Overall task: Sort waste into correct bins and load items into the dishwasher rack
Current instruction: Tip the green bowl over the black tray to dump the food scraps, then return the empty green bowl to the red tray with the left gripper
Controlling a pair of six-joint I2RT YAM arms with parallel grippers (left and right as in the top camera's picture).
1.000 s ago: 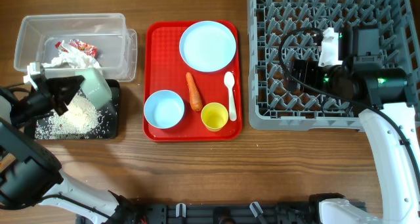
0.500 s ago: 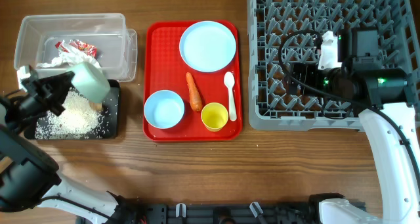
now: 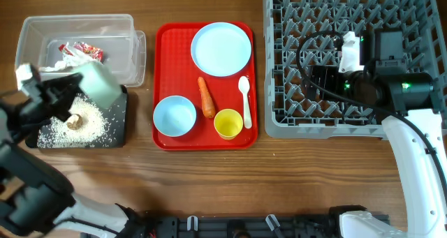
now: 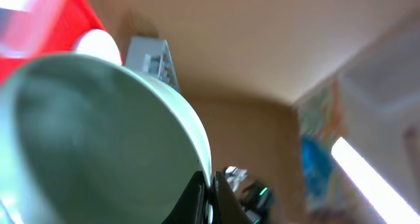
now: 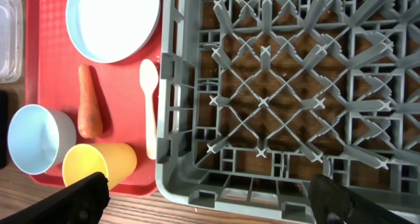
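I will move my left gripper over the serving tray next, turn the bowl upright and lower it for release outward of the second bowl, because that spot is bare.
My left gripper is shut on the rim of a pale blue-green bowl and holds it tipped over the black tray. White rice and a brownish scrap lie in that tray. The left wrist view shows the bowl filling the lower left of the frame, its rim pinched in the jaws. The clear tub holds the red wrapper and the tissue. My right gripper is open and empty above the front left part of the grey rack, which also shows in the right wrist view.
The red serving tray holds the blue plate, carrot, white spoon, yellow cup and second bowl. The right wrist view shows the plate, carrot, spoon, cup and bowl.
My left gripper has swung the tipped bowl a little up and to the left over the black tray. A brownish scrap now lies on the rice. The right arm has not moved.
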